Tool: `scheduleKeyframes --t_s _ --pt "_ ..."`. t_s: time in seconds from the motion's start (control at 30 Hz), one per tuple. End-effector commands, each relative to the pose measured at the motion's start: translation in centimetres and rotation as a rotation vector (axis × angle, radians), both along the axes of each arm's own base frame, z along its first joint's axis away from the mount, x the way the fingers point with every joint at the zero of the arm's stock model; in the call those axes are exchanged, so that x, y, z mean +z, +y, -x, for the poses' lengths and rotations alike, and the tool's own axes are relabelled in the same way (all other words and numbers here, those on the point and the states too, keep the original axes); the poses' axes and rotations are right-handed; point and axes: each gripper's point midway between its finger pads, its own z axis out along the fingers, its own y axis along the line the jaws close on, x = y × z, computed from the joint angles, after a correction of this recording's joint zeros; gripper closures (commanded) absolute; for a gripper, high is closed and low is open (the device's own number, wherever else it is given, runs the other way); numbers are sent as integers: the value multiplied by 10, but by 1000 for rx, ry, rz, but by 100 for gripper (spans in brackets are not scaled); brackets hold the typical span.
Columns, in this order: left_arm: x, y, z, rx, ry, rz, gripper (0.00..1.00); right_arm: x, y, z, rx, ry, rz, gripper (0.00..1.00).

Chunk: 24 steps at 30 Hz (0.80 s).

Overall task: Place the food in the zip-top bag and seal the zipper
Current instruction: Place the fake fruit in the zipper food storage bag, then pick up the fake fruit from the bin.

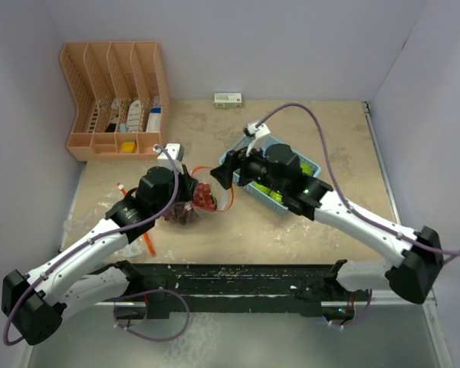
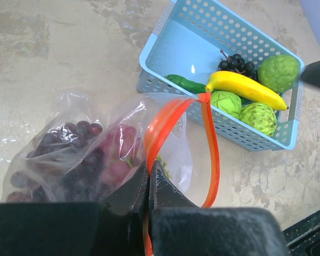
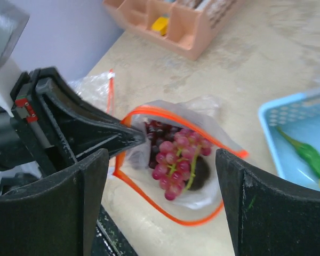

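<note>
The dark grape bunch (image 2: 236, 64) lies below my right gripper and to its right in the top view. I next take this gripper over the basket and down onto it.
A clear zip-top bag (image 2: 173, 144) with an orange zipper rim (image 3: 149, 200) lies open at mid-table. My left gripper (image 2: 148, 173) is shut on that rim and holds the mouth up (image 1: 188, 193). Red-purple grapes (image 3: 176, 154) lie in the bag's mouth, on darker grapes (image 2: 69, 160) deeper inside. My right gripper (image 3: 162, 160) hangs open just above the mouth, its fingers (image 3: 93, 202) clear of the grapes. The light-blue basket (image 2: 160, 40) still holds a banana (image 2: 245, 88), three bumpy green fruits (image 2: 280, 72), a dark grape bunch (image 2: 236, 64) and a long green vegetable (image 2: 186, 84).
A peach desk organizer (image 1: 115, 100) stands at the back left, with a small white box (image 1: 228, 100) by the back wall. More clear plastic with an orange edge (image 3: 104, 85) lies left of the bag. The right arm (image 1: 353, 211) reaches over the basket (image 1: 313, 165).
</note>
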Motion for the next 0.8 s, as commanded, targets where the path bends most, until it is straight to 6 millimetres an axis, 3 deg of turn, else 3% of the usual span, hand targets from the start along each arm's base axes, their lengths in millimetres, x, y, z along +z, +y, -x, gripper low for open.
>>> scheduleKeyframes --t_s 0.0,0.13,0.3,0.43,0.6,0.77 --pt "33 2 -6 24 -79 63 100 -9 -80 -26 -383 42 102 19" --pt "35 4 0 19 -87 80 100 -36 -124 -64 -584 137 187 19" --pt "41 8 6 13 -99 87 100 -78 -161 -116 -757 206 419 19" --pt "43 9 8 5 -104 85 100 -120 -179 -147 -839 256 549 19" --pt "37 8 10 -6 -95 83 100 -162 -205 -157 -919 317 668 20" --pt "34 5 10 -16 -92 88 100 -189 -227 -155 -992 352 760 20"
